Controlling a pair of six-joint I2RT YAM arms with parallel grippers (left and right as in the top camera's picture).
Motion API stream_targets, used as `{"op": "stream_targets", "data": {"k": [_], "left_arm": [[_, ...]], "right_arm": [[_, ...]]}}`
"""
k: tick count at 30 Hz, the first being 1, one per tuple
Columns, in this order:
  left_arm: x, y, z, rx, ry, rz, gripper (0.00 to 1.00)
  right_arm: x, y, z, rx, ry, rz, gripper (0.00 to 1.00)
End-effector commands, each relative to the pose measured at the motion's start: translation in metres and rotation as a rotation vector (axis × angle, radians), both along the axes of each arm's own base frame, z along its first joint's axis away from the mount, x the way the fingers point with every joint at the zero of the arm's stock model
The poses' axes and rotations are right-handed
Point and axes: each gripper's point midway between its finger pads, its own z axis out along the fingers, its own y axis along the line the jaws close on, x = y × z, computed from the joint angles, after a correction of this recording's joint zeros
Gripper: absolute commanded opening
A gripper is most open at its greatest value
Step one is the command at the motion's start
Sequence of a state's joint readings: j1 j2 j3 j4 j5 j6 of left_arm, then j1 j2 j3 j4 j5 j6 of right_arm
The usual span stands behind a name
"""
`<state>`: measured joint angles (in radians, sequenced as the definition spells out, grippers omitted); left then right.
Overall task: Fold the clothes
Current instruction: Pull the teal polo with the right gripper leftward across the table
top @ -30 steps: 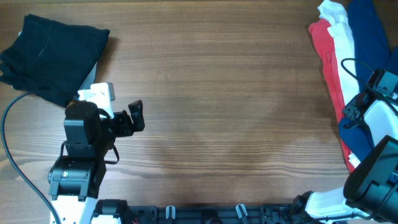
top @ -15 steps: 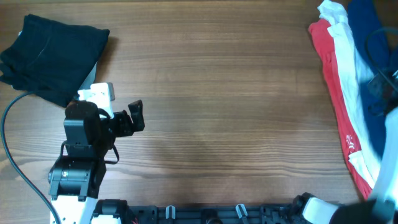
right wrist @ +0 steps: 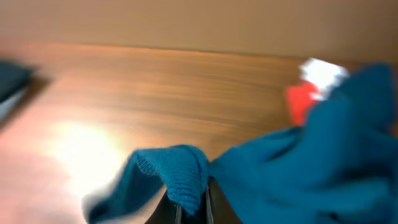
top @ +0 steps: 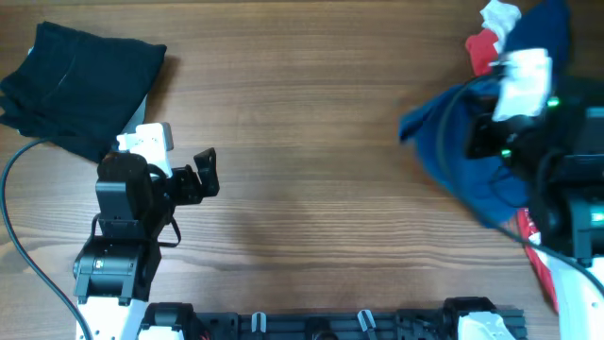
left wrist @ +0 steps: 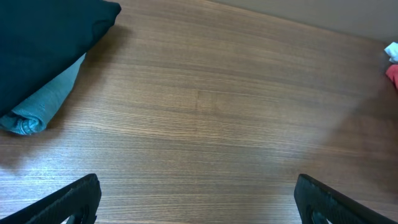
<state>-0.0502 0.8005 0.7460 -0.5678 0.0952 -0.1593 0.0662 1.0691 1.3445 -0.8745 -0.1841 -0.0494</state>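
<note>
My right gripper carries the knit edge to the left in the overhead view next, then down onto the table's bare middle.
My right gripper (right wrist: 189, 202) is shut on a knit edge of the deep-blue polo shirt (right wrist: 323, 155), which hangs from the jaws in blurred folds. From overhead the blue shirt (top: 444, 156) is lifted and spread over the right part of the table, and the right gripper (top: 469, 132) is seen blurred above the cloth. The red T-shirt (top: 483, 49) and white T-shirt (top: 500, 17) lie at the far right. My left gripper (top: 206, 175) is open over bare wood at the left, its fingers (left wrist: 68, 202) wide apart with nothing between them.
A folded dark garment (top: 80, 80) lies at the far left corner, with a grey-blue rolled edge (left wrist: 43, 106) under it. A cable (top: 14, 217) loops beside the left arm. A strip of red cloth (top: 540, 255) shows at the right edge.
The right arm has swung in from the right edge toward the table's middle, pulling the blue shirt up and leftward off the pile. The left arm has not moved.
</note>
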Motion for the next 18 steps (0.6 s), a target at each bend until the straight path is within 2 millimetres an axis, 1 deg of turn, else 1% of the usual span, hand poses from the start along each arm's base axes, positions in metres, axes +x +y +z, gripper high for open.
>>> {"op": "stream_targets", "data": {"k": [1, 3, 4, 5, 7, 10, 12, 14, 16, 18], "left_arm": [[0.003, 0.003, 0.009, -0.001, -0.023, 0.018, 1.0], [0.003, 0.003, 0.009, -0.001, -0.022, 0.018, 1.0], [0.003, 0.003, 0.009, -0.001, -0.022, 0.018, 1.0], [0.003, 0.003, 0.009, -0.001, -0.022, 0.018, 1.0], [0.003, 0.003, 0.009, -0.001, -0.022, 0.018, 1.0], [0.003, 0.003, 0.009, -0.001, -0.022, 0.018, 1.0], [0.003, 0.003, 0.009, -0.001, -0.022, 0.018, 1.0], [0.003, 0.003, 0.009, -0.001, -0.022, 0.018, 1.0], [0.003, 0.003, 0.009, -0.001, -0.021, 0.018, 1.0], [0.002, 0.003, 0.008, -0.001, -0.018, 0.018, 1.0]], "right_arm": [[-0.004, 0.057, 0.003, 0.065, 0.005, 0.201, 0.04], [0.001, 0.074, -0.007, 0.071, 0.04, 0.239, 0.05], [0.006, 0.085, -0.016, 0.069, 0.065, 0.265, 0.05], [0.01, 0.092, -0.022, 0.069, 0.082, 0.279, 0.05], [0.021, 0.11, -0.039, 0.075, 0.125, 0.304, 0.05], [0.042, 0.135, -0.061, 0.086, 0.154, 0.331, 0.05], [0.058, 0.148, -0.067, 0.109, 0.142, 0.334, 0.04], [0.078, 0.171, -0.069, 0.161, 0.1, 0.361, 0.05], [0.081, 0.191, -0.065, 0.205, 0.069, 0.433, 0.04], [0.084, 0.204, -0.067, 0.216, 0.053, 0.464, 0.05]]}}
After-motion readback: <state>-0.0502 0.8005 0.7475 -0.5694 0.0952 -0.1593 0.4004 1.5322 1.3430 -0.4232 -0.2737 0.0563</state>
